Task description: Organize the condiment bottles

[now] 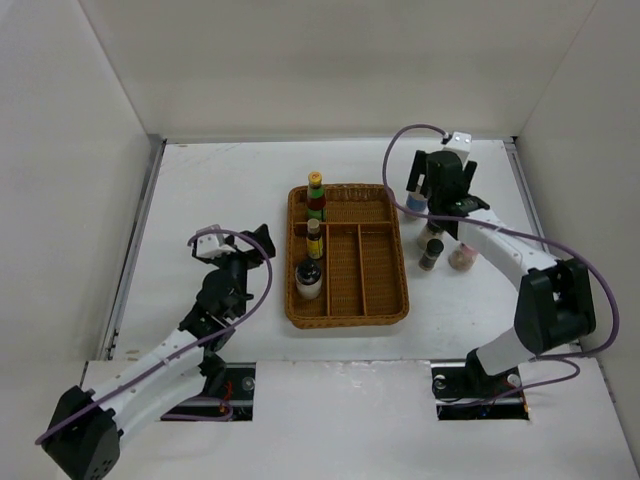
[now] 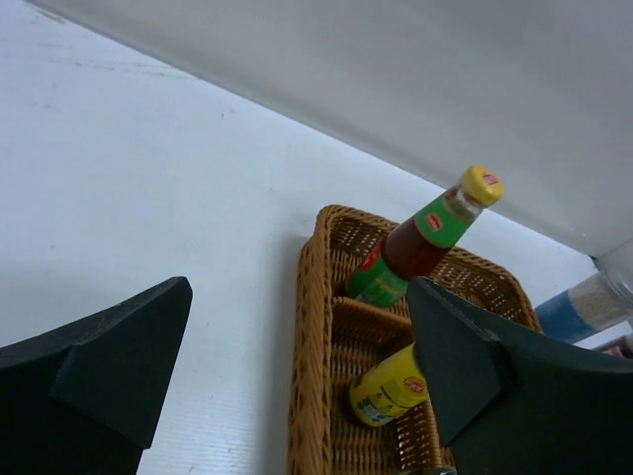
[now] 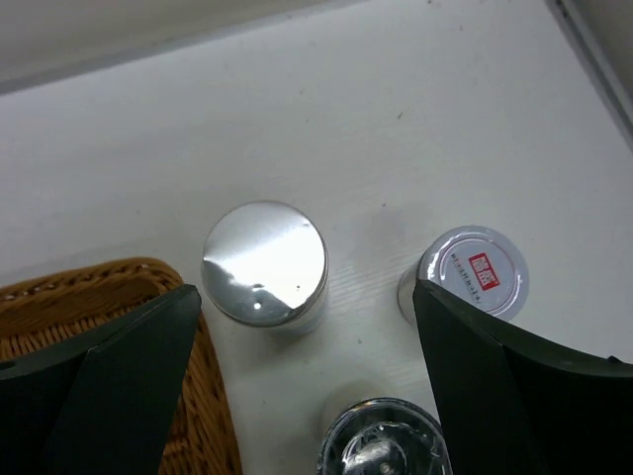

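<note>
My right gripper moves to the left in the top view and down around the silver lid next.
Three condiment bottles stand in the left column of the wicker tray: a yellow-capped sauce bottle at the far end, a yellow-labelled one in front of it, and a squat dark-and-white one nearest. The left wrist view shows the far sauce bottle and the yellow-labelled one. My left gripper is open and empty just left of the tray. My right gripper hangs open above a silver-lidded jar, a grey-lidded jar and a clear-topped bottle.
On the table right of the tray stand a blue-labelled bottle, a dark jar and a pinkish one. The tray's corner lies close to the right gripper's left finger. White walls enclose the table.
</note>
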